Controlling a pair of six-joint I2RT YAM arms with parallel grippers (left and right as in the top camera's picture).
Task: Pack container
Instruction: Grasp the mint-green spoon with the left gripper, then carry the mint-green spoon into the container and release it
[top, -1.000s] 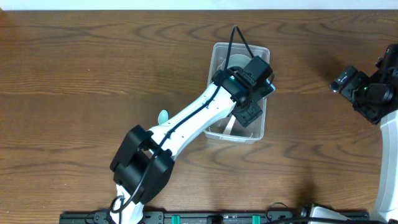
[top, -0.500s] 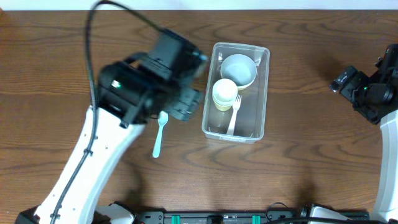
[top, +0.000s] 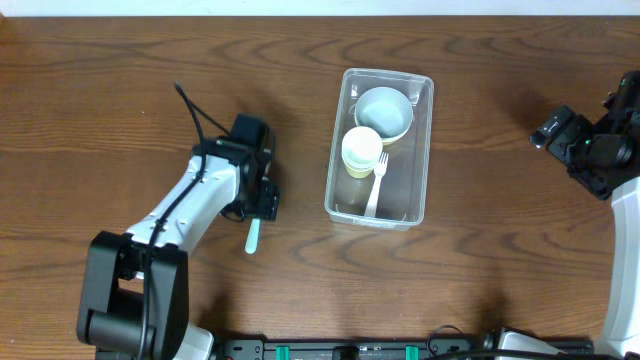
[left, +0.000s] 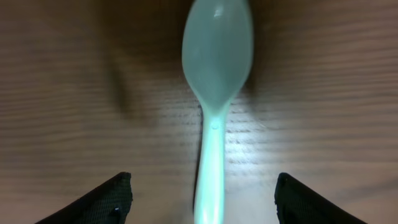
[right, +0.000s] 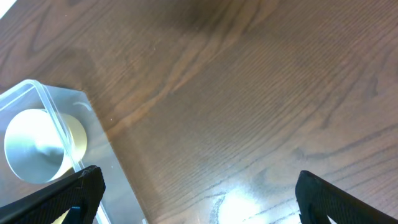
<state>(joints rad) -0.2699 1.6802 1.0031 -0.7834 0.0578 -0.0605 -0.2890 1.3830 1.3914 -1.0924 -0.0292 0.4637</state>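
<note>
The handle of the mint green spoon (top: 253, 237) already lies lined up between my open fingers. I will lower my left gripper a little onto it next.
The clear plastic container (top: 427, 150) stands right of the table's middle and holds a grey bowl (top: 385, 112), a pale yellow cup (top: 361, 149) and a white fork (top: 376, 185). Its corner shows in the right wrist view (right: 56, 106). A mint green spoon (top: 253, 237) lies on the wood left of the container. My left gripper (top: 264, 205) is open right over the spoon; in the left wrist view the spoon (left: 214, 74) lies between the open fingers (left: 202, 196), untouched. My right gripper (top: 552, 130) is open and empty, far right of the container.
The wooden table (top: 120, 100) shows bare wood around the container. The right arm's gripper and forearm show at the right edge. A black rail (top: 330, 350) runs along the front edge.
My left arm has left the container, swung left across the table and come down over the spoon. The bowl, cup and fork now show uncovered in the container. The right arm has not moved.
</note>
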